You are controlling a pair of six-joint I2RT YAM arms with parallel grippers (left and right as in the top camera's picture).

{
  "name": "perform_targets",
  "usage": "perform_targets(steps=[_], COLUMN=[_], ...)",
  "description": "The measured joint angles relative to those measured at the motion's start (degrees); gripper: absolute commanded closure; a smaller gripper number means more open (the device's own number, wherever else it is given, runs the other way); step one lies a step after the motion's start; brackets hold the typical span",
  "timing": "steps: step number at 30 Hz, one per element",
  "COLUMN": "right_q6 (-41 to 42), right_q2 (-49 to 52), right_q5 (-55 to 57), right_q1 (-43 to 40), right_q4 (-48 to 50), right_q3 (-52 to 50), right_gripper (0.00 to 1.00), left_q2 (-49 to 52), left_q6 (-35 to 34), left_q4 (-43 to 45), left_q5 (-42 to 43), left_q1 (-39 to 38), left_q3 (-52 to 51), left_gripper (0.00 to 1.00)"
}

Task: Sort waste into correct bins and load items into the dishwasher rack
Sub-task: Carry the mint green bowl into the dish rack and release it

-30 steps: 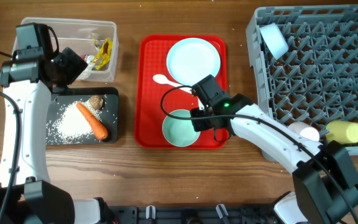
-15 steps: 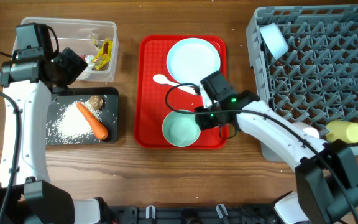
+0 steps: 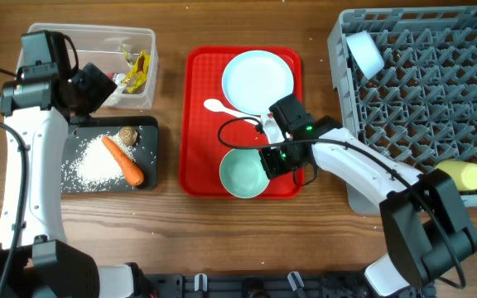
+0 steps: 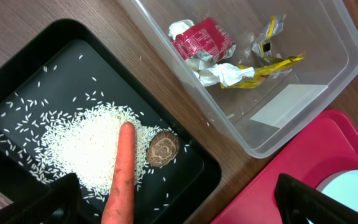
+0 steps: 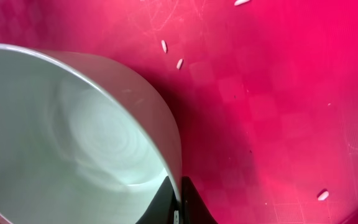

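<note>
The pale teal bowl (image 3: 241, 175) in my right gripper lifts next, swings outward over the rack's empty wires beside the white bowl, tilts and comes down.
My right gripper (image 3: 273, 160) is shut on the right rim of the pale teal bowl (image 3: 241, 175), which sits at the front of the red tray; in the right wrist view its fingers (image 5: 179, 200) pinch the bowl's wall (image 5: 73, 137). The pale blue plate (image 3: 257, 76) and white spoon (image 3: 220, 107) lie behind it. A white bowl (image 3: 364, 51) and a yellow cup (image 3: 460, 175) are in the grey dishwasher rack (image 3: 421, 83). My left gripper (image 3: 89, 87) (image 4: 179, 202) is open and empty above the bins. The pink cup is hidden.
The black bin (image 3: 77, 184) holds the carrot (image 3: 124, 160) (image 4: 122, 174), rice (image 3: 89, 165) (image 4: 82, 146) and brown lump (image 3: 127, 136) (image 4: 162, 148). The clear tub (image 3: 73, 37) holds red (image 4: 204, 38) and yellow (image 4: 272, 62) wrappers. Stray rice grains lie on the red tray (image 3: 201, 124) (image 5: 278, 93).
My right wrist has turned and settled on the teal bowl's right rim, and the bowl has shifted slightly to the right and front. The left arm has not moved.
</note>
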Motion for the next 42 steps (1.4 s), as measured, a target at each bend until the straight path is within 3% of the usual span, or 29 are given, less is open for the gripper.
perform_targets(steps=[6, 11, 17, 22, 32, 42], right_q6=[2.2, 10.3, 20.9, 15.1, -7.3, -13.2], right_q2=[-0.7, -7.0, -13.6, -11.7, -2.0, 5.8], right_q5=[9.2, 32.7, 68.0, 90.0, 95.7, 93.7], right_q1=[0.0, -0.7, -5.4, -8.4, -14.0, -15.3], right_q4=[-8.7, -22.1, -25.6, -20.5, -13.7, -13.7], right_q3=[5.7, 18.0, 20.0, 20.0, 19.9, 19.9], right_gripper=[0.96, 0.96, 0.96, 0.96, 0.96, 0.96], left_q2=[0.0, 0.0, 0.0, 0.0, 0.0, 0.0], left_q6=[0.0, 0.0, 0.0, 0.0, 0.0, 0.0], left_q4=[0.0, 0.0, 0.0, 0.1, 0.0, 0.0], left_q5=[0.0, 0.0, 0.0, 0.0, 0.0, 0.0], left_q1=[0.0, 0.0, 0.0, 0.0, 0.0, 0.0], left_q3=[0.0, 0.0, 0.0, 0.0, 0.0, 0.0], left_gripper=[0.00, 0.00, 0.00, 0.00, 0.00, 0.00])
